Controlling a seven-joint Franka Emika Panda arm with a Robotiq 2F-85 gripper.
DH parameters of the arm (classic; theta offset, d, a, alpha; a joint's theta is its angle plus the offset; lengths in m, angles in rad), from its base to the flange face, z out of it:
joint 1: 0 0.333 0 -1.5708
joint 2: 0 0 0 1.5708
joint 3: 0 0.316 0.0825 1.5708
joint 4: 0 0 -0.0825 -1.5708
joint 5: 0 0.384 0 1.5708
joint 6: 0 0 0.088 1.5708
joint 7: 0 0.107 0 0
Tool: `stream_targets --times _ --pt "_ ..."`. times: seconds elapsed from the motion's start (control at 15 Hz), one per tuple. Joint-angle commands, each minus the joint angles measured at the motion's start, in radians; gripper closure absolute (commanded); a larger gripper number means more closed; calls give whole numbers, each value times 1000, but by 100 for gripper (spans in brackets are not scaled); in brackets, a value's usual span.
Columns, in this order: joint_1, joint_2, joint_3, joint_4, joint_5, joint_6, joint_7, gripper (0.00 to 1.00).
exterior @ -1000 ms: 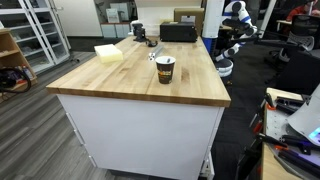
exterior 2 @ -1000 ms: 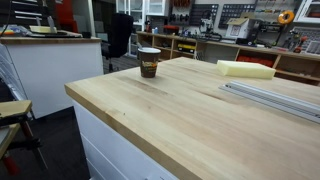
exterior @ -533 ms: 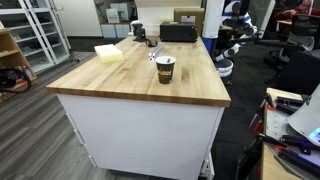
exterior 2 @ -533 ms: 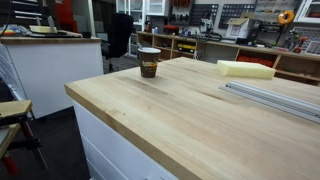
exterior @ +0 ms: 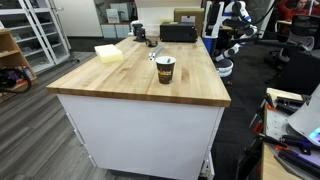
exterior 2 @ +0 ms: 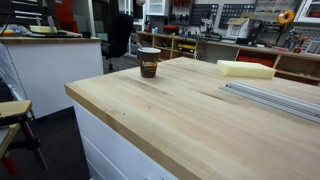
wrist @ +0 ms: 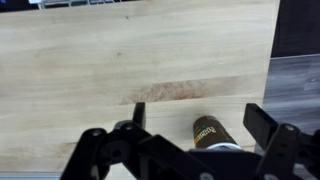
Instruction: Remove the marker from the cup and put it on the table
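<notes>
The cup stands upright below the robot's open gripper with its opening facing up, so the gripper should next turn as it goes down to the dark paper cup's rim (exterior: 166, 60) (wrist: 224, 147).
The dark paper cup (exterior: 165, 68) with a pale label band stands upright near the middle of the wooden table (exterior: 120, 85); both also show in the other exterior view, cup (exterior 2: 149, 62) and table (exterior 2: 190, 120). In the wrist view the cup (wrist: 210, 130) lies low in the frame, between the two spread fingers of my gripper (wrist: 200, 120), which hovers above it, open and empty. The cup's rim is hidden behind the gripper body. I cannot make out the marker clearly in any view. The gripper does not show clearly in either exterior view.
A pale yellow block (exterior: 108, 52) lies at the table's far side, also seen in an exterior view (exterior 2: 245, 69). A black box (exterior: 178, 32) stands at the back. A metal rail (exterior 2: 275, 98) lies on the table. The table edge (wrist: 272, 60) drops to dark floor.
The cup and block have not moved. A dark shape has come in at the top edge of both exterior views, behind the table.
</notes>
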Motion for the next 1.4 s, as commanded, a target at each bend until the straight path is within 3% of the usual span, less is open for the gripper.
stream_targets --times 0.0,0.6,0.93,1.33 --pt "25 129 26 121 61 -2 -87 0" --pt "31 344 141 303 133 -37 -220 0" --pt "28 391 200 337 151 -75 -238 0" --pt "33 395 236 312 112 -3 -224 0"
